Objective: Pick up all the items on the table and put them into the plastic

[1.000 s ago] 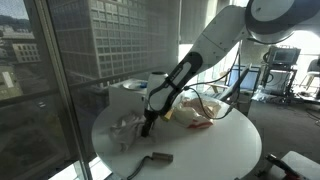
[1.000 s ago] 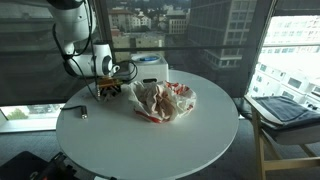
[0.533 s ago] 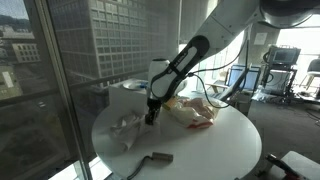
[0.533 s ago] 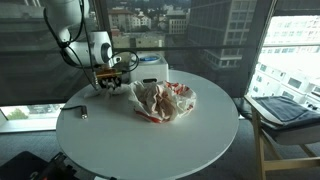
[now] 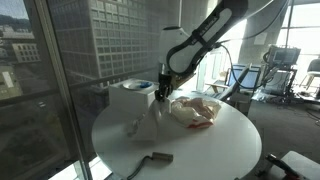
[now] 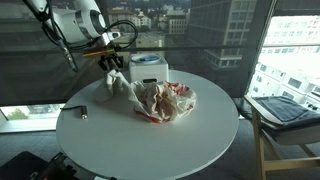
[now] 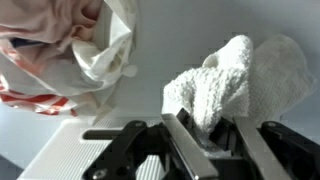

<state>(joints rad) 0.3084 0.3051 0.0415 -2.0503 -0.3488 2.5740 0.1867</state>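
The cloth is hanging beside the plastic bag, so I will lift my gripper, carry it over the bag's crumpled middle (image 6: 166, 101) (image 7: 58, 42), then lower it and let go of the cloth's top.
My gripper (image 5: 160, 92) is shut on a white cloth (image 5: 148, 122) and holds it lifted above the round white table (image 5: 200, 150). The cloth hangs from the jaws, its lower end near the tabletop. It shows in the other exterior view (image 6: 115, 82) below the gripper (image 6: 110, 62), and in the wrist view (image 7: 240, 85) between the jaws (image 7: 213, 140). The plastic bag (image 5: 195, 110), clear with red print, lies crumpled mid-table, just beside the cloth (image 6: 162, 100); its edge shows in the wrist view (image 7: 70, 50). A small dark tool (image 5: 155, 158) lies near the table's edge (image 6: 82, 112).
A white box (image 5: 133, 92) with a blue-topped item stands at the back of the table (image 6: 146, 68). Large windows border the table. A chair (image 6: 280, 112) and lab equipment (image 5: 280, 70) stand beyond.
The gripper has risen from the tabletop with the white cloth in its jaws, and moved toward the plastic bag. The cloth now hangs stretched below it.
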